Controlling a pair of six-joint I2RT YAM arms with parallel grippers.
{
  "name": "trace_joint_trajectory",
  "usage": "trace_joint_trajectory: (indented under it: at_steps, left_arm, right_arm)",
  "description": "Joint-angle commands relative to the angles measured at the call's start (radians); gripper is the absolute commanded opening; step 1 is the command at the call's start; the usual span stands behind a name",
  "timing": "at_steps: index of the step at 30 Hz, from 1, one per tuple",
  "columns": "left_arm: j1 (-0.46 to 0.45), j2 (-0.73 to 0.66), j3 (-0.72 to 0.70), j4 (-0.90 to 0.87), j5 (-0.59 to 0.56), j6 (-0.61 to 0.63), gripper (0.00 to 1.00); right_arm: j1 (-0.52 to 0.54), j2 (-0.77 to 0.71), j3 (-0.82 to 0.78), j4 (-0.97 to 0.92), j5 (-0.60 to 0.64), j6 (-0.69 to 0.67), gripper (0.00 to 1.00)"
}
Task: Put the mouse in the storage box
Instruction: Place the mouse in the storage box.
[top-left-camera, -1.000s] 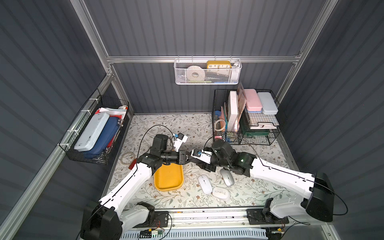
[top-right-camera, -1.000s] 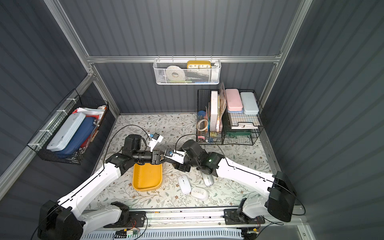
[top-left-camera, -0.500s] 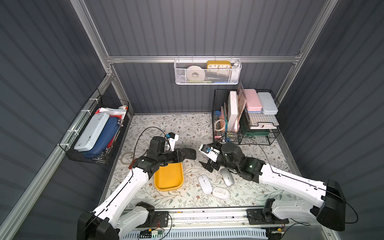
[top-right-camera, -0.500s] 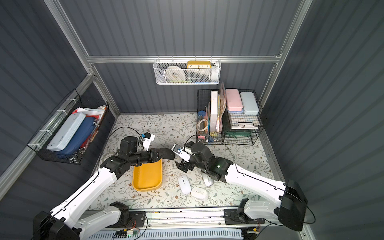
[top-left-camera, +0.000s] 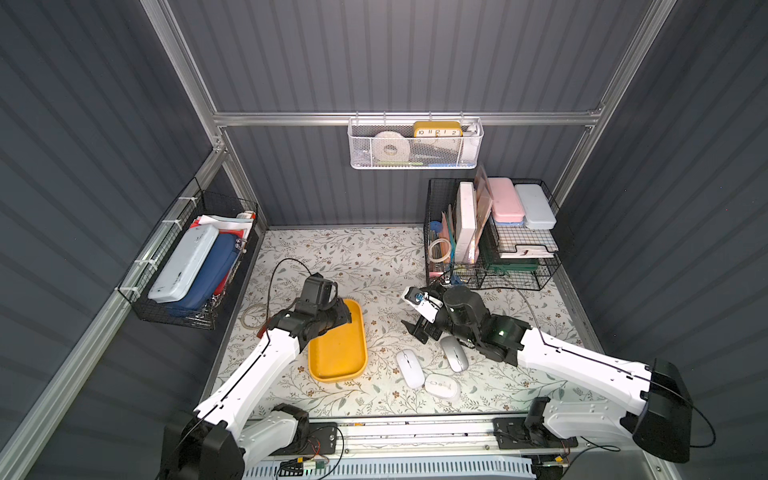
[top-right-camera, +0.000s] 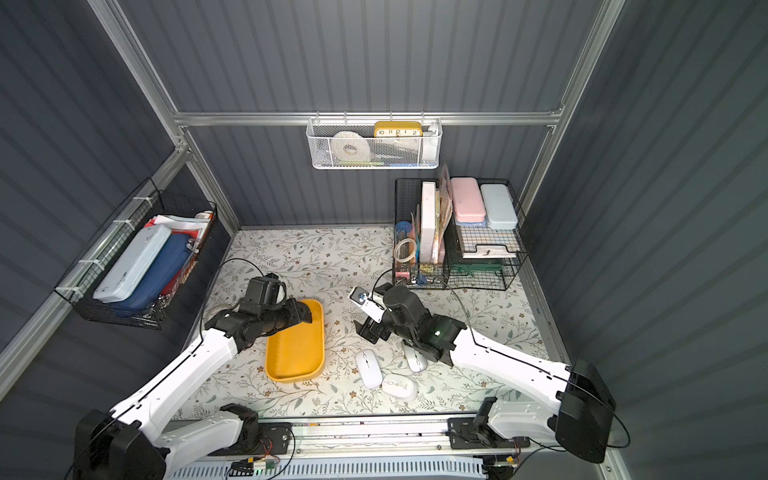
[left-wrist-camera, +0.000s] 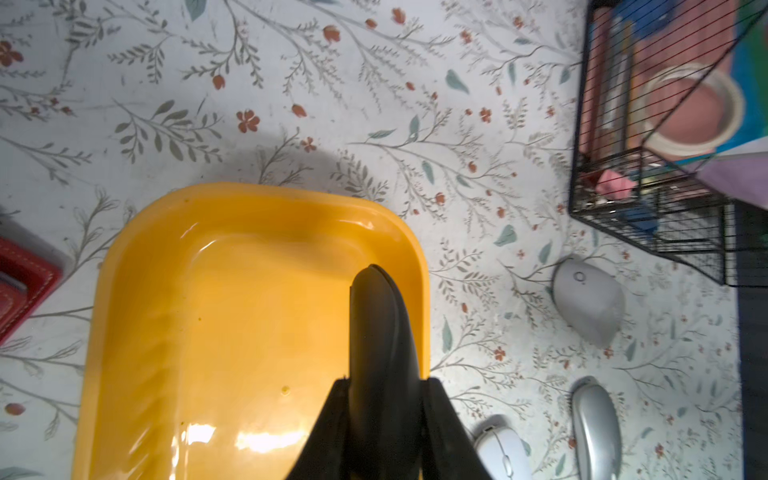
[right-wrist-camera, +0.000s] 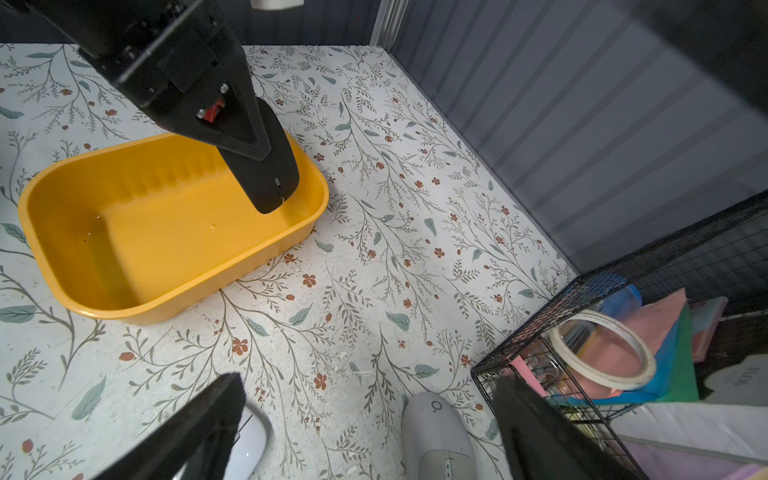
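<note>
The left gripper is above the bare far part of the storage box's bottom, so it next needs to lower the black mouse (left-wrist-camera: 380, 316) into that clear space and open to let it go.
The yellow storage box (top-left-camera: 338, 357) (top-right-camera: 295, 357) lies on the floral table, left of centre. My left gripper (top-left-camera: 343, 318) (top-right-camera: 305, 316) hangs over its far end, shut on a black mouse (left-wrist-camera: 380, 316) held edge-on between the fingers. In the right wrist view the black mouse (right-wrist-camera: 266, 174) points down inside the box (right-wrist-camera: 166, 241), near its far wall. My right gripper (top-left-camera: 419, 330) (right-wrist-camera: 368, 380) stands open and empty over the table to the right. It is just behind a white mouse (top-left-camera: 409, 368) and a grey mouse (top-left-camera: 454, 359).
Another pale mouse (top-left-camera: 441, 386) lies near the front edge. A black wire organiser (top-left-camera: 490, 249) with cases and tape stands at the back right. A wire basket (top-left-camera: 191, 266) hangs on the left wall and a white mesh basket (top-left-camera: 415, 145) on the back wall.
The grippers met mid-table a second ago. The right one opened and drew back right. The left arm carried the black mouse left and down over the box.
</note>
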Motion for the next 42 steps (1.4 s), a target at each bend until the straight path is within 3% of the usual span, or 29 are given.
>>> trace_joint_trajectory:
  at_steps: [1, 5, 9, 20, 22, 26, 29, 35, 42]
  left_arm:
    - [0.004, 0.035, -0.031, 0.049, -0.044, -0.015, 0.00]
    - [0.047, 0.067, -0.081, 0.240, 0.062, 0.041, 0.05]
    - [0.100, 0.126, -0.079, 0.289, 0.128, 0.068, 0.03]
    - [0.136, 0.156, -0.144, 0.366, 0.218, 0.103, 0.16]
    - [0.137, 0.156, -0.146, 0.365, 0.224, 0.103, 0.20]
    - [0.139, 0.166, -0.143, 0.353, 0.208, 0.099, 0.51]
    - [0.140, 0.183, -0.136, 0.340, 0.197, 0.093, 0.62]
    - [0.141, 0.200, -0.124, 0.312, 0.152, 0.086, 0.70]
    - [0.141, 0.193, -0.106, 0.290, 0.155, 0.086, 0.71]
  right_arm:
    - [-0.005, 0.011, -0.005, 0.023, 0.000, 0.013, 0.99]
    - [-0.007, 0.022, -0.002, 0.021, -0.017, 0.025, 0.99]
    - [-0.008, 0.029, 0.000, 0.007, -0.020, 0.021, 0.99]
    - [-0.013, 0.050, 0.007, 0.003, -0.022, 0.028, 0.99]
    - [-0.015, 0.052, 0.008, 0.000, -0.026, 0.030, 0.99]
    - [-0.015, 0.058, 0.009, 0.001, -0.025, 0.031, 0.99]
    - [-0.016, 0.060, 0.009, 0.000, -0.027, 0.031, 0.99]
    - [-0.016, 0.063, 0.009, -0.002, -0.029, 0.037, 0.99]
    - [-0.016, 0.065, 0.012, -0.008, -0.025, 0.049, 0.99]
